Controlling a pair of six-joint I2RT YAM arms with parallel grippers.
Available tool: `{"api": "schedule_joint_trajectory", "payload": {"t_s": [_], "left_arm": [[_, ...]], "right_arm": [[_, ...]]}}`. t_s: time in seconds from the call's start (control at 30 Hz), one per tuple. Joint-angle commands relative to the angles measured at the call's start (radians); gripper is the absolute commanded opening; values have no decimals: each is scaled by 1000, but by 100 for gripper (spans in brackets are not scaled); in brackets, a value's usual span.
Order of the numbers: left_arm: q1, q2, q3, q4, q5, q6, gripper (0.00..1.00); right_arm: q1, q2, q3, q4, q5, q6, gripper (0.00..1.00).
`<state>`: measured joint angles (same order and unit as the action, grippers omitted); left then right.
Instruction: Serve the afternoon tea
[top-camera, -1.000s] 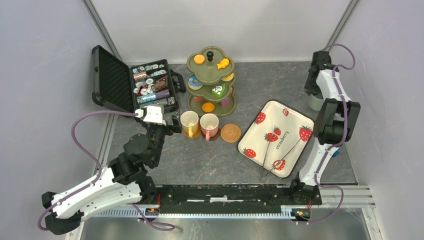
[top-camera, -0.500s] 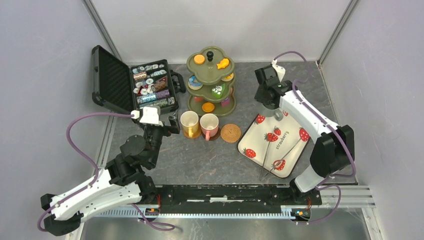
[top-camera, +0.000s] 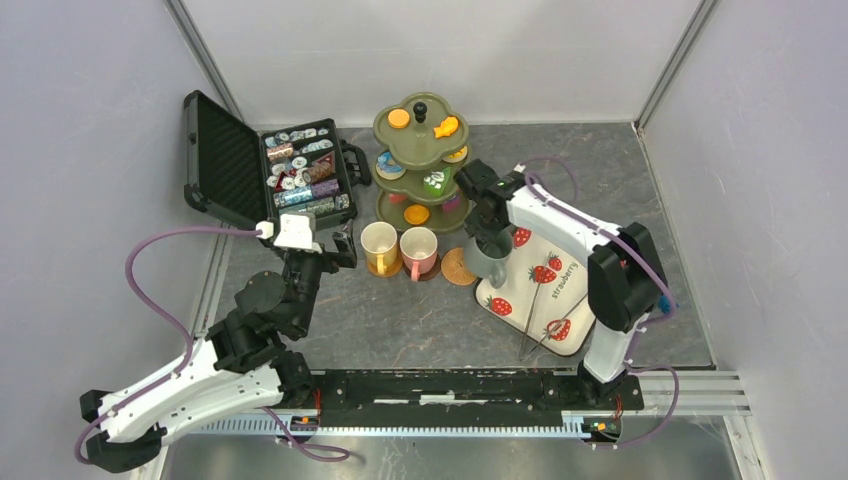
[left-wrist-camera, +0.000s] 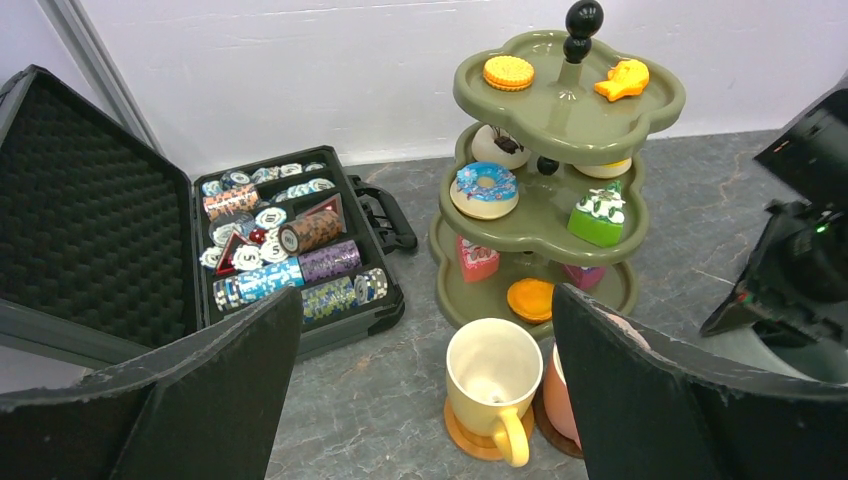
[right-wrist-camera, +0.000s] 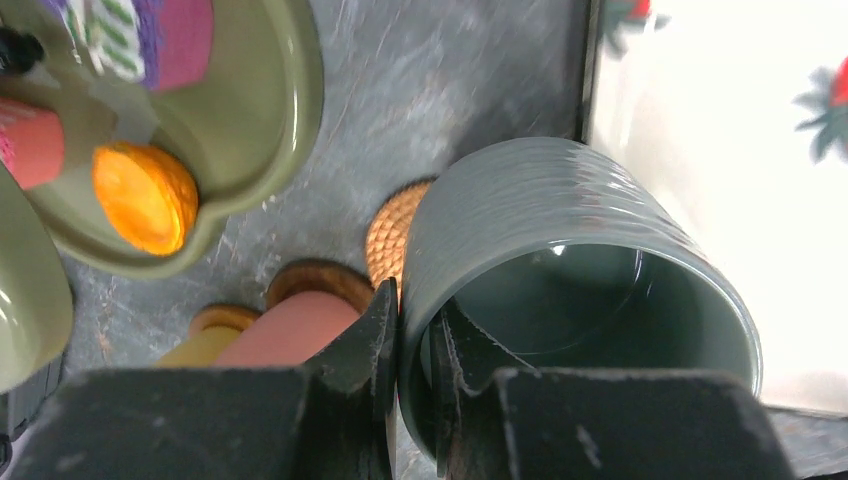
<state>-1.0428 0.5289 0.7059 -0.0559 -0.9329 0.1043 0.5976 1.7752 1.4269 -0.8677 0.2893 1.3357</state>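
Note:
I will move my right gripper to the left in the top view next, lower the grey-green mug onto the bare brown coaster (top-camera: 458, 266) and let go of the mug, because only that coaster is empty.
The grey-green mug (top-camera: 487, 258) hangs tilted in my right gripper (top-camera: 484, 238), which is shut on its rim, one finger inside (right-wrist-camera: 450, 345) and one outside. It is just above the bare brown coaster (top-camera: 458, 266) and the tray's left edge. The yellow mug (top-camera: 379, 246) and the pink mug (top-camera: 418, 250) stand on their own coasters in front of the olive-green three-tier stand (top-camera: 422, 160), which carries small toy cakes and donuts. My left gripper (top-camera: 340, 245) is open, left of the yellow mug (left-wrist-camera: 495, 375), holding nothing.
A white strawberry tray (top-camera: 590, 290) with metal tongs (top-camera: 545, 310) lies at the right. An open black case of poker chips (top-camera: 300, 175) sits at the back left, close to the left gripper. Walls close in the table on three sides.
The right arm has swung from the back right corner across the tray to the bare coaster, carrying the grey-green mug. The left arm has hardly moved.

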Motion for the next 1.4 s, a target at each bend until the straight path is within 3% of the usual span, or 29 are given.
{"api": "schedule_joint_trajectory", "payload": {"t_s": [0.0, 0.3, 0.57, 1.37], "left_arm": [[3, -5, 35, 15, -4, -21, 100], [3, -10, 41, 12, -2, -18, 100], [4, -34, 40, 8, 1, -24, 100], [2, -85, 41, 5, -1, -23, 100]], "right_arm": [[73, 31, 106, -62, 5, 222, 0], [116, 143, 261, -178, -6, 332, 0], [116, 195, 276, -178, -11, 387, 0], [185, 256, 369, -301, 226, 445, 0]]}}
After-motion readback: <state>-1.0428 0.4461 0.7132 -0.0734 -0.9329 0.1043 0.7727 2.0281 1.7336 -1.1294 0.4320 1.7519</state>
